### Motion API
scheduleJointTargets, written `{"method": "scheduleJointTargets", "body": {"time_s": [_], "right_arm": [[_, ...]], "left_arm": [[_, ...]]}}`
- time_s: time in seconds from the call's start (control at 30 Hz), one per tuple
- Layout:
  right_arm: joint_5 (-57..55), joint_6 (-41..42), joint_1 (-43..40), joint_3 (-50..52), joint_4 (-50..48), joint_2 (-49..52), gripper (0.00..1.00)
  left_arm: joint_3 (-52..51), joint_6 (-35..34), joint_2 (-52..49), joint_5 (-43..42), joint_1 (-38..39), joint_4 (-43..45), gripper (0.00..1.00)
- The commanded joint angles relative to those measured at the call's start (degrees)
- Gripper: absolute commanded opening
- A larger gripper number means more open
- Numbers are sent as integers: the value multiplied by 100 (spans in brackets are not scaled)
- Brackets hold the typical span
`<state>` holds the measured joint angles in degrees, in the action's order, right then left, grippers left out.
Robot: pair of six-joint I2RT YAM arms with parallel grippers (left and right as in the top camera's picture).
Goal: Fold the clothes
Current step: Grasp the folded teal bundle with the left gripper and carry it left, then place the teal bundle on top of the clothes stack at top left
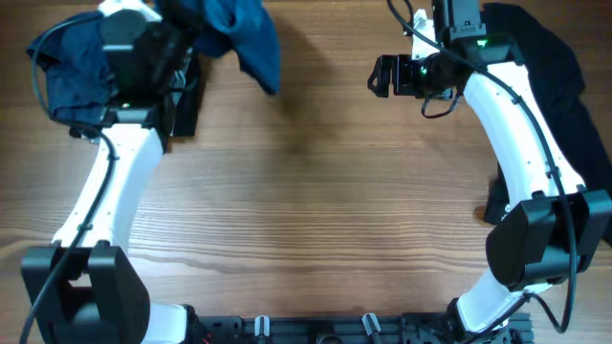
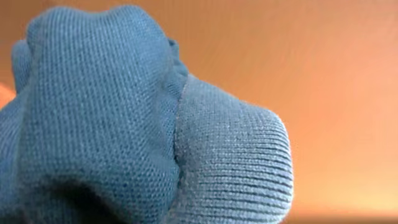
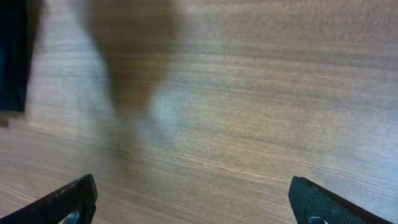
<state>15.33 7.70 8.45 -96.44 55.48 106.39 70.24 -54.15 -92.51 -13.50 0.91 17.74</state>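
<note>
I need to carry the garment down and to the left in the overhead view with my left gripper next, then lower it and let it go on the dark blue pile.
A blue knit garment (image 1: pixel 247 38) hangs from my left gripper (image 1: pixel 187 36) at the far left of the table, lifted off the wood. In the left wrist view the same blue fabric (image 2: pixel 124 124) covers the left and lower middle of the frame and hides the fingers. A dark blue pile of clothes (image 1: pixel 72 76) lies under the left arm. Black clothes (image 1: pixel 559 86) lie at the far right edge. My right gripper (image 1: pixel 382 75) hovers over bare wood at the far centre-right, open and empty, with its fingertips wide apart in the right wrist view (image 3: pixel 199 205).
A black folded item (image 1: pixel 186 100) lies on the table beside the left arm; a dark edge (image 3: pixel 12 56) also shows in the right wrist view. The wooden table (image 1: pixel 306 210) stretches between both arms. The arm bases stand at the near edge.
</note>
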Motion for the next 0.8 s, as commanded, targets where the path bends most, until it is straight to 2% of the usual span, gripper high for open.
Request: {"method": "scheduleJointTargets", "body": {"time_s": [0.0,0.07,0.13,0.27,0.33,0.43,0.53,0.6,0.7,0.73,0.77], "right_arm": [[-74,-13,4,280,-42,11,100],[-72,-17,4,470,-164,11,100],[44,-20,4,590,-280,11,99],[127,-20,4,592,-293,11,99],[280,-24,4,592,-304,11,100],[295,-24,4,592,-282,11,100],[295,-26,4,592,-271,11,100],[295,-24,4,592,-271,11,99],[317,-28,4,592,-245,11,99],[315,-42,4,592,-225,11,99],[317,-120,4,592,-212,11,100]], "left_arm": [[131,-1493,116,573,-743,531,4],[131,-2046,116,726,-1207,597,4],[131,-2247,116,776,-1670,804,4],[131,-2446,83,1021,-1998,802,4],[131,-2959,-17,1311,-2041,892,4],[131,-3324,-293,1530,-2070,1609,4],[203,-3265,-577,1641,-2068,1871,4],[212,-2881,-780,1722,-2068,1847,4],[210,-2785,-1143,1676,-2026,431,4],[210,-2441,-1156,1690,-2035,-229,5],[210,-1910,-1152,1703,-2074,-793,14]]}}
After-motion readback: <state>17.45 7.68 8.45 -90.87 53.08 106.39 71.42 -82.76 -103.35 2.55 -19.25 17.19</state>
